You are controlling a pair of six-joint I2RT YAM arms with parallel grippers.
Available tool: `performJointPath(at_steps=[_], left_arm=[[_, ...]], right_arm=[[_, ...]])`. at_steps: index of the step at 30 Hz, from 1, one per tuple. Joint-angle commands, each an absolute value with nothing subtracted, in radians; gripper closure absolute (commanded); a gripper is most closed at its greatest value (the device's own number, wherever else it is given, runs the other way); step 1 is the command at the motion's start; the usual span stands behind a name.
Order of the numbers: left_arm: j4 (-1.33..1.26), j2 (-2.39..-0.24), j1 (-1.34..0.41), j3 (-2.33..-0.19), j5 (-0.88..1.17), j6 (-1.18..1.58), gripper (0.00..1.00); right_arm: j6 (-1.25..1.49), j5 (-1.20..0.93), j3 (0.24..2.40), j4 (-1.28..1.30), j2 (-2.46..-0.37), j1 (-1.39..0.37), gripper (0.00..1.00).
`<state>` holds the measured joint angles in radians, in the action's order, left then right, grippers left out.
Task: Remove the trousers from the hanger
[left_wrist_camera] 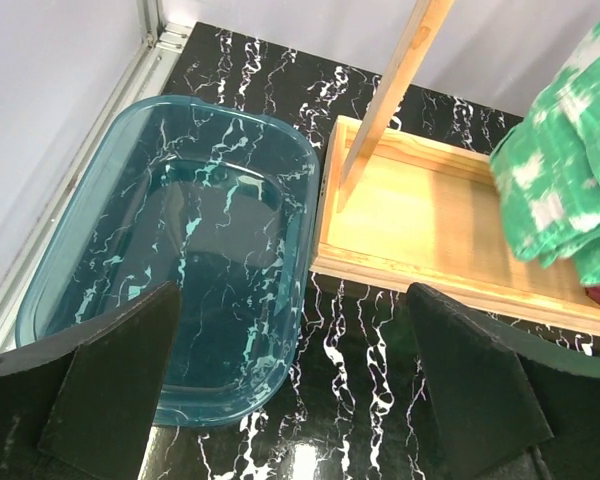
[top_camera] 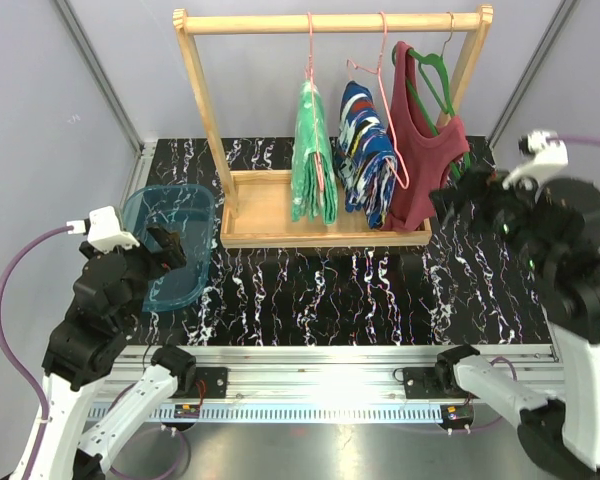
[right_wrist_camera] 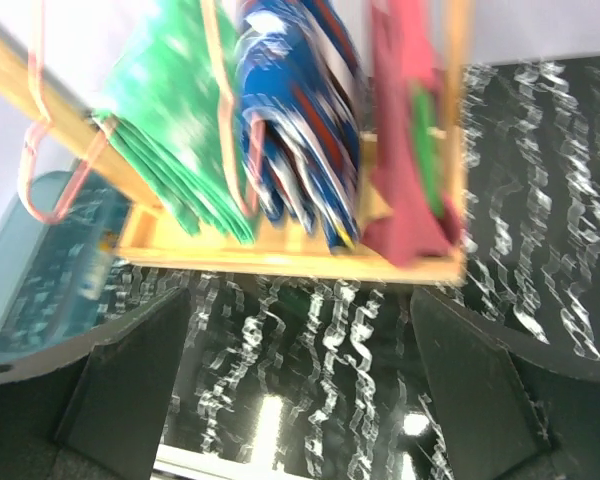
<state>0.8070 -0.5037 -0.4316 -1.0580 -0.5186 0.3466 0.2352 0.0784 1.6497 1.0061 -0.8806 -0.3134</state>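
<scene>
My right gripper should move outward and to the left in the top view next, onto the blue pair's pink hanger arm [top_camera: 388, 115], because that arm is bare of cloth.
The mottled green-and-white trousers [top_camera: 313, 155] hang folded over a pink hanger [top_camera: 309, 60] on the wooden rack [top_camera: 330, 22]. The blue patched trousers [top_camera: 368, 150] hang beside them on a second pink hanger [top_camera: 382, 70]. Both pairs also show in the right wrist view, green [right_wrist_camera: 170, 130] and blue [right_wrist_camera: 300, 110], blurred. The green pair's edge shows in the left wrist view [left_wrist_camera: 565, 190]. My left gripper [top_camera: 170, 243] is open and empty over the teal bin [top_camera: 170, 245]. My right gripper [top_camera: 450, 200] is open and empty, raised right of the rack near the maroon tank top [top_camera: 425, 160].
The rack stands on a wooden base tray [top_camera: 270, 205] at the back of the black marbled table [top_camera: 330, 290]. The tank top hangs on a green hanger [top_camera: 435, 75]. The teal bin [left_wrist_camera: 200, 240] sits left of the tray. Grey walls enclose the table.
</scene>
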Motion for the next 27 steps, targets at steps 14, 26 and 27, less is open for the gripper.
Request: performJointPath(at_steps=[14,26,27], left_arm=[[0.779,-0.551,-0.434,-1.098,-0.448,0.364,0.01],[0.787,-0.598,-0.436,-1.069,-0.439,0.348,0.01],[0.784,-0.603,-0.434,-1.065,-0.434,0.351,0.01]], right_arm=[[0.163,-0.084,2.221,1.049,-1.508,-0.318,0.37],[0.106,-0.06,2.255,1.012,-1.658,-0.318,0.77],[0.1,-0.058,2.249,1.005,-1.661,-0.319,0.78]])
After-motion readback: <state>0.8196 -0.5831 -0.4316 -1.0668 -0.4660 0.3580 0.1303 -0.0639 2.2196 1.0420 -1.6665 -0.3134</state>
